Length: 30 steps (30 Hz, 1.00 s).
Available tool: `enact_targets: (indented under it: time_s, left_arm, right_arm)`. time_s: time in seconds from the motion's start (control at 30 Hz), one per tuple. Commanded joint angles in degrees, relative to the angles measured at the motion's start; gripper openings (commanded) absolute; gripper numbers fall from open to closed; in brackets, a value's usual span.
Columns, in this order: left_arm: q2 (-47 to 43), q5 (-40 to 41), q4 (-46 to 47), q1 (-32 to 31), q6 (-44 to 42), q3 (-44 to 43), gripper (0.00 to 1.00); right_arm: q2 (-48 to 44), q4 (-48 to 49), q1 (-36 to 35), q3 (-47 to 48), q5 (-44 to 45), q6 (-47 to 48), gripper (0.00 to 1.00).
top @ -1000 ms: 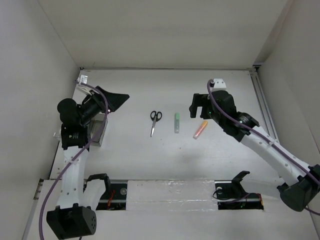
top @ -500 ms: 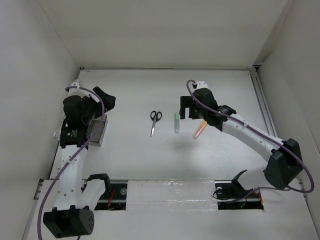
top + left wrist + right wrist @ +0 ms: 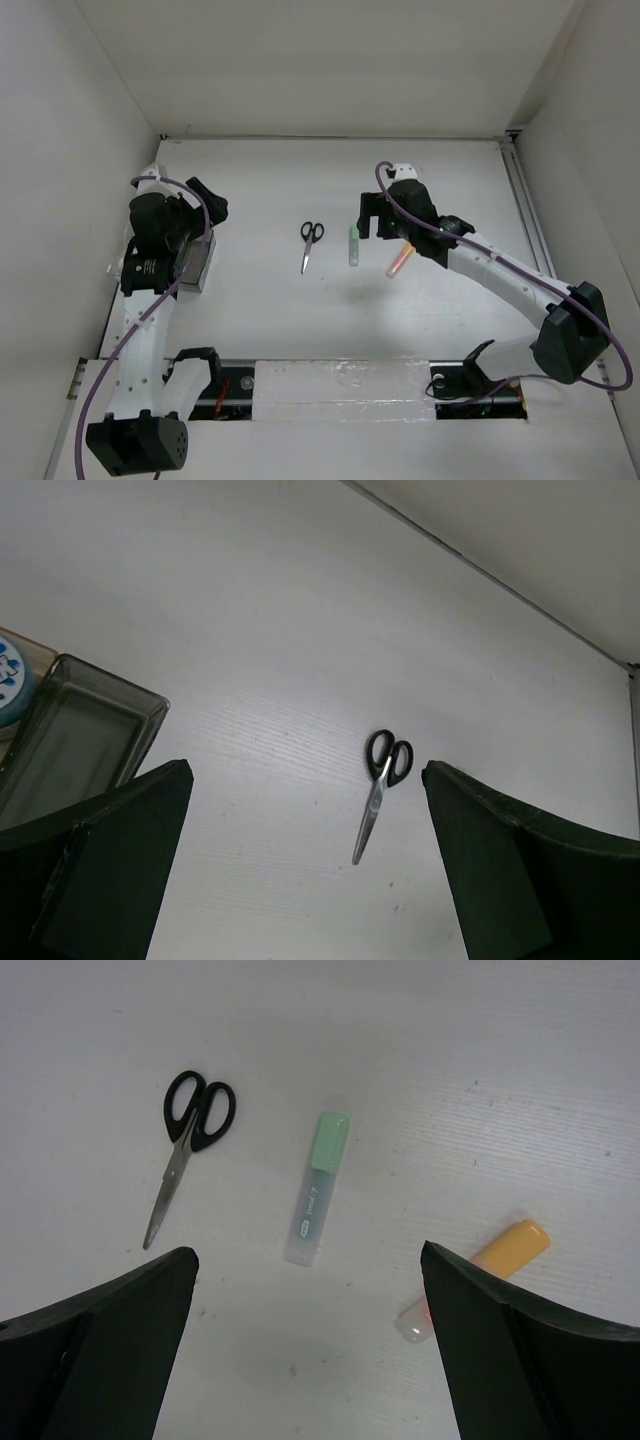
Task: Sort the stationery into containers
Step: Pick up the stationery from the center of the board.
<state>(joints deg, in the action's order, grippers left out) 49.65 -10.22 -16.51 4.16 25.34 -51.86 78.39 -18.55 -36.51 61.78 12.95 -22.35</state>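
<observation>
The right gripper lowers its open fingers astride the pen's grey body next, as the green-capped pen lies below and to the left in the top view.
Black-handled scissors lie mid-table, also in the left wrist view and the right wrist view. A green-capped grey pen lies to their right. An orange-capped pen or highlighter lies further right. My right gripper is open and empty, above and just behind the green-capped pen. My left gripper is open and empty over the bins at the left. The smoky bin looks empty. A blue-and-white roll shows at the frame edge beside it.
White walls close the table at the left, back and right. A rail runs along the right side. The left arm covers most of the bins in the top view, and the clear bin is barely seen.
My right gripper moved left from above the orange item to above the green-capped pen. My left gripper swung back and tucked in over the bins. Both have hardly moved in the last half second.
</observation>
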Motion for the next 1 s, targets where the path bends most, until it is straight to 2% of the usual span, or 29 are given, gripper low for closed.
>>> enact_targets:
  time_s: [0.0, 0.1, 0.2, 0.37, 0.5, 0.57, 0.73, 0.97]
  left_arm:
    - [0.0, 5.6, -1.5, -0.3, -0.9, -0.4, 1.00]
    - [3.0, 11.2, -4.3, -0.3, -0.4, -2.5, 1.00]
    - [3.5, 12.1, -4.9, -0.3, -0.4, -2.5, 1.00]
    - [2.5, 8.5, -3.1, -0.3, -0.4, -1.4, 1.00]
    - [4.8, 1.5, -1.8, -0.3, -1.6, -0.9, 1.00]
    - [6.0, 1.0, -1.8, -0.3, -1.6, -0.9, 1.00]
    - [3.7, 1.6, -1.8, -0.3, -1.6, -0.9, 1.00]
    - [4.2, -0.9, -1.2, -0.3, -1.6, -0.9, 1.00]
  right_arm:
    - [-1.6, 3.4, -0.5, -0.9, -0.4, -0.5, 1.00]
    - [-0.5, 2.3, -0.5, -0.9, -0.4, 0.0, 1.00]
    - [-0.5, 2.8, -0.5, -1.4, -0.4, 0.0, 1.00]
    - [-0.5, 3.3, -0.5, -2.0, -1.0, 0.0, 1.00]
    - [-0.5, 3.3, -0.5, -2.5, -0.5, 0.0, 1.00]
    - [-0.5, 3.3, -0.5, -2.5, 0.1, -0.5, 0.98]
    - [0.6, 2.5, -4.1, -3.1, 7.6, -3.9, 0.95]
    - [9.4, 0.9, -7.5, 1.5, 9.0, -5.7, 0.94]
